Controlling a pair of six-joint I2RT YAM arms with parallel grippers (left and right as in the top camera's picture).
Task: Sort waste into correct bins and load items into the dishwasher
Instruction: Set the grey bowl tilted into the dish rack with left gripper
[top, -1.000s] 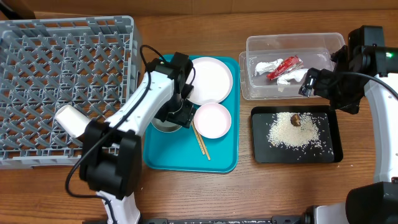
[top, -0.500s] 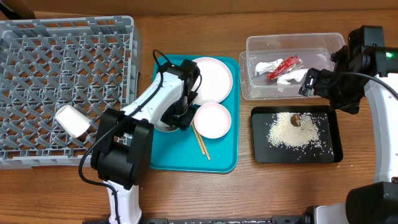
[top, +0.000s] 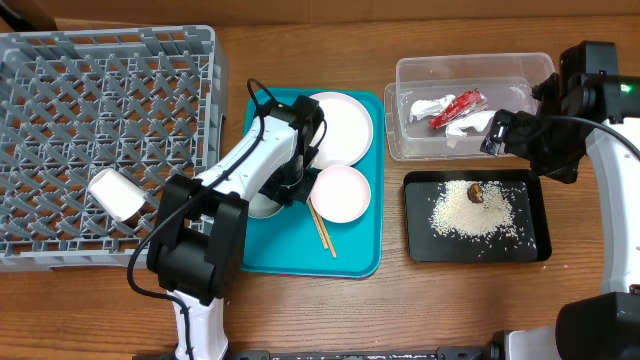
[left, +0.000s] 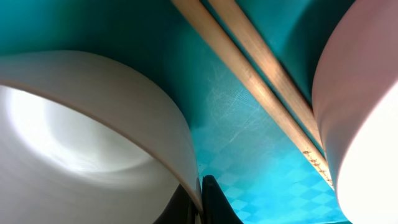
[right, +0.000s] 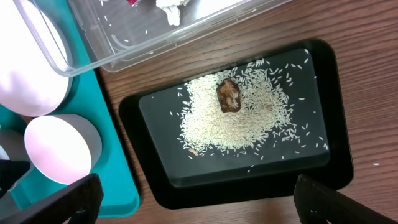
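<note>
My left gripper will next lift the bowl left in the overhead view and release it outward of the white cup (top: 117, 195), where rack slots are empty.
My left gripper (top: 292, 188) (left: 200, 200) is shut on the rim of the grey bowl (top: 258, 207) (left: 81, 149), which rests on the teal tray (top: 290, 255). Beside it on that tray lie two wooden chopsticks (top: 322, 228) (left: 261, 81), the small white bowl (top: 342, 193) (left: 367, 112) and the large white plate (top: 340, 127). A white cup (top: 117, 195) lies in the grey dish rack (top: 60, 90). My right gripper (top: 497, 135) (right: 199, 202) hangs open above the black tray (top: 530, 215), empty.
The black tray holds rice (top: 470, 212) (right: 230, 124) and a brown scrap (top: 477, 192) (right: 228, 96). The clear tub (top: 420, 75) behind it holds a red wrapper (top: 458, 107) and a white napkin (top: 430, 106). Bare wood lies along the table's front edge.
My left gripper has moved slightly down at the grey bowl and closed onto its rim. The right arm has stayed still.
</note>
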